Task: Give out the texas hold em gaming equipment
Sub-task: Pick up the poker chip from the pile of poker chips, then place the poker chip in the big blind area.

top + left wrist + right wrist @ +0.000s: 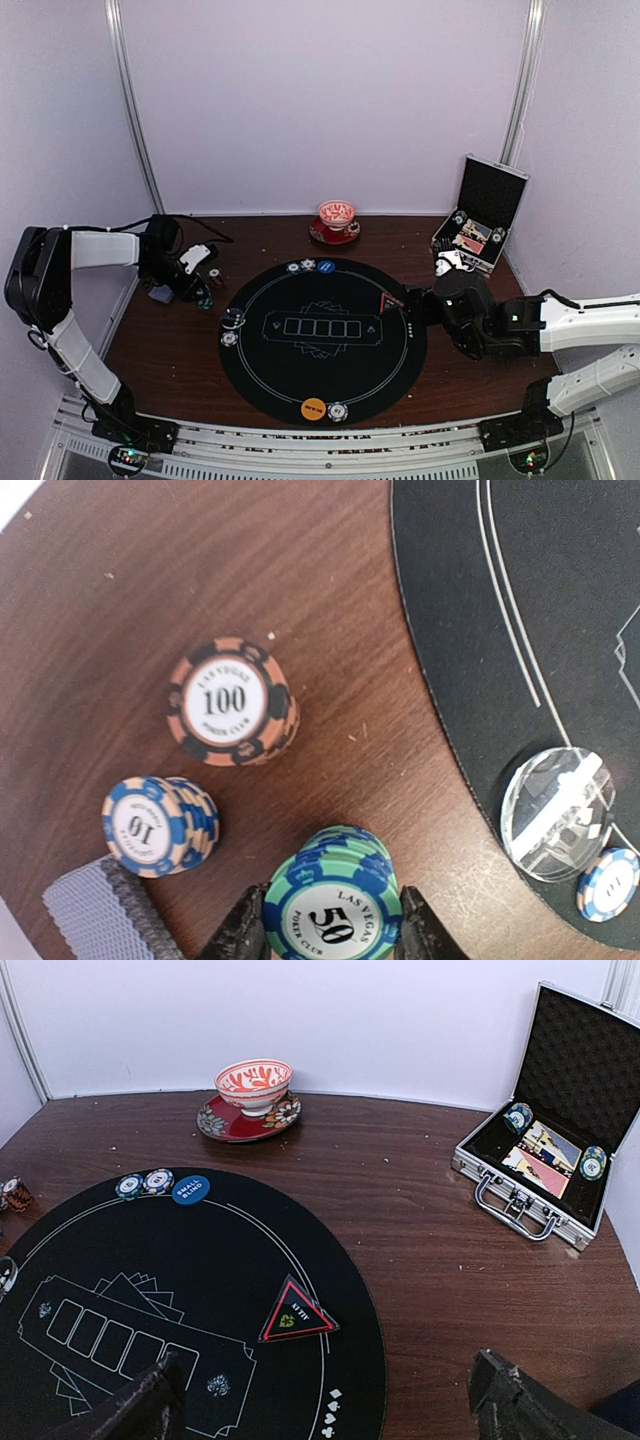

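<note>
The orange disc has only one chip there, so the left gripper should next rise, swing back and lower to release its chip on bare mat beside the near-rim chip.
My left gripper (333, 922) is shut on the top chip of a teal "50" stack (335, 905) on the wood, left of the round black mat (480, 630). Beside it stand an orange-black "100" stack (230, 702), a blue "10" stack (150, 825) and the grey-blue deck of cards (105, 915). A clear disc (555, 813) and one blue-white chip (607, 883) lie on the mat's edge. My right gripper (330, 1410) hangs open over the mat's right side, near a triangular "ALL IN" marker (293, 1312). A blue disc (190, 1189) with two chips (143, 1184) sits at the far rim.
An orange disc (314, 408) and a chip (338, 411) lie at the mat's near rim. The open silver-edged case (560, 1130), holding chips and cards, stands at the back right. A patterned bowl (254, 1084) on a red saucer sits at the back wall.
</note>
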Tool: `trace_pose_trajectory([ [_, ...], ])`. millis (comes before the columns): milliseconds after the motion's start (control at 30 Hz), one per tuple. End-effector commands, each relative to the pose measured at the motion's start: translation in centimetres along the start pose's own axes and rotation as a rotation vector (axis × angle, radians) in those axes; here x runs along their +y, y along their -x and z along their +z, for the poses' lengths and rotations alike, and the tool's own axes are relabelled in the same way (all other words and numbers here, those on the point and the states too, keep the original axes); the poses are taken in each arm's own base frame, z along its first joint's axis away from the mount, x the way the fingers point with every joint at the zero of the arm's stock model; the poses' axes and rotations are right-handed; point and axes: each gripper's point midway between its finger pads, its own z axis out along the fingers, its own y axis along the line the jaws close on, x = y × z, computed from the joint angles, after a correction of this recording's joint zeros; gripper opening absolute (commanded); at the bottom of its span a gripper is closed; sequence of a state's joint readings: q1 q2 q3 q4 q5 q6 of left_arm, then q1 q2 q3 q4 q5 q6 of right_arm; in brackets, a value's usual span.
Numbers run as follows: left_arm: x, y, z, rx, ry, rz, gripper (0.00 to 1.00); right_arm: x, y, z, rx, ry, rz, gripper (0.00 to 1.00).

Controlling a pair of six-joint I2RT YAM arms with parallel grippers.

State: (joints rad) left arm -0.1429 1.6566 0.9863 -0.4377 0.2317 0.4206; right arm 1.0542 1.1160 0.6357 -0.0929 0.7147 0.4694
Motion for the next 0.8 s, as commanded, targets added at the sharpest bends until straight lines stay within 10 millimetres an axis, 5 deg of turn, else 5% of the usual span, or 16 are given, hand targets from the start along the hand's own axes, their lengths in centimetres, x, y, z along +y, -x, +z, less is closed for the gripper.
trace_pose_trajectory([
  [0,0.3,1.6,-1.8,-0.082,0.025,0.022,0.30,0.0,0.3,-0.1,-0.007,-0.002,-0.005,1.00],
  [367,-3.7,3.1,-4.0,-0.159,-0.067,0.144,0.30,0.1,0.0,0.1,-0.003,-0.010,-0.013,1.00],
  [767,-16.3,6.7,-4.7,-0.156,-0.286,0.387,0.30,-1.5,0.1,0.3,-0.032,-0.106,-0.021,1.00],
])
